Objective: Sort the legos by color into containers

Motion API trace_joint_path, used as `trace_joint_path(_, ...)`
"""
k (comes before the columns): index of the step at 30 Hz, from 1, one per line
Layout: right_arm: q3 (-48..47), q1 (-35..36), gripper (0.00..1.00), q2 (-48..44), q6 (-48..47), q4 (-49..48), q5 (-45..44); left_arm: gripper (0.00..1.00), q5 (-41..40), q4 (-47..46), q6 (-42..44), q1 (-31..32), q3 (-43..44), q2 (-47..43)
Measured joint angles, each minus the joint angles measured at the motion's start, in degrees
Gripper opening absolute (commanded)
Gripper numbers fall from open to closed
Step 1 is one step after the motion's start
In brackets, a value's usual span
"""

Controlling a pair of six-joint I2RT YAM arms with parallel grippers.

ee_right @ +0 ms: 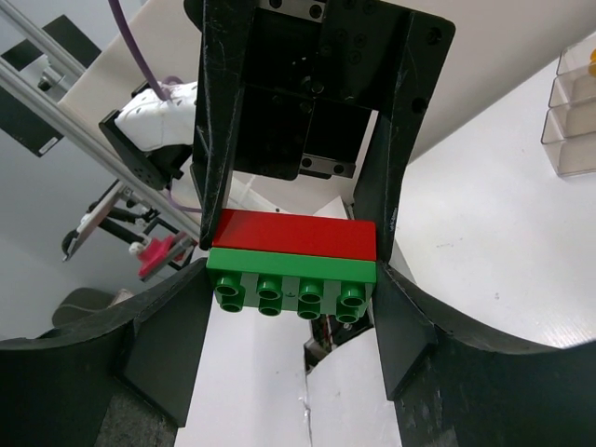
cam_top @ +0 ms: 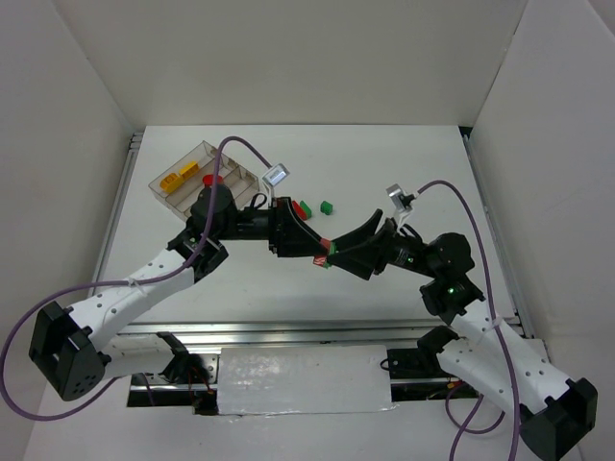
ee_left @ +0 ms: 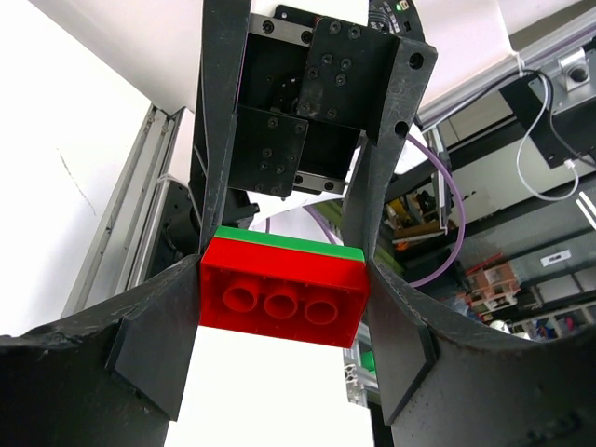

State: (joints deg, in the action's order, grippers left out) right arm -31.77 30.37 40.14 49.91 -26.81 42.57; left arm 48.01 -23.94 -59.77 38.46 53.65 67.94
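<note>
My left gripper swings outward and down next, to release in the container's section already holding red (cam_top: 198, 192), to its left in the top view, since colors match.
A red brick (ee_left: 282, 300) and a green brick (ee_right: 291, 270) are stuck together as one stack, held in the air between both grippers over the table's middle (cam_top: 324, 252). My left gripper (ee_left: 284, 307) is shut on the red brick's ends. My right gripper (ee_right: 291, 279) faces it and is shut on the green brick, studs toward its camera. The clear three-compartment tray (cam_top: 169, 197) stands at the back left, with two yellow bricks (cam_top: 181, 175) in one compartment and a red brick (cam_top: 213, 180) in another.
A green brick (cam_top: 328, 206) and a green-and-red pair (cam_top: 303, 208) lie loose on the table behind the grippers. The tray's corner shows at the upper right of the right wrist view (ee_right: 573, 102). White walls enclose the table.
</note>
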Motion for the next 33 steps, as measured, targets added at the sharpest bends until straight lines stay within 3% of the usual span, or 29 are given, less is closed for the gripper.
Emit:
trace_joint_path(23, 0.72, -0.02, 0.00, -3.39, -7.74, 1.68, 6.97, 0.00, 0.92, 12.35, 11.34, -1.68, 5.66, -2.12)
trace_joint_path(27, 0.70, -0.04, 0.00, -4.33, -10.38, 6.12, 4.11, 0.00, -4.72, 22.99, 17.77, -7.69, 9.29, -2.03)
trace_joint_path(33, 0.68, -0.04, 0.00, -4.74, -13.20, 14.78, -3.78, 0.00, -26.77, 38.99, 23.30, -22.53, 19.41, 1.86)
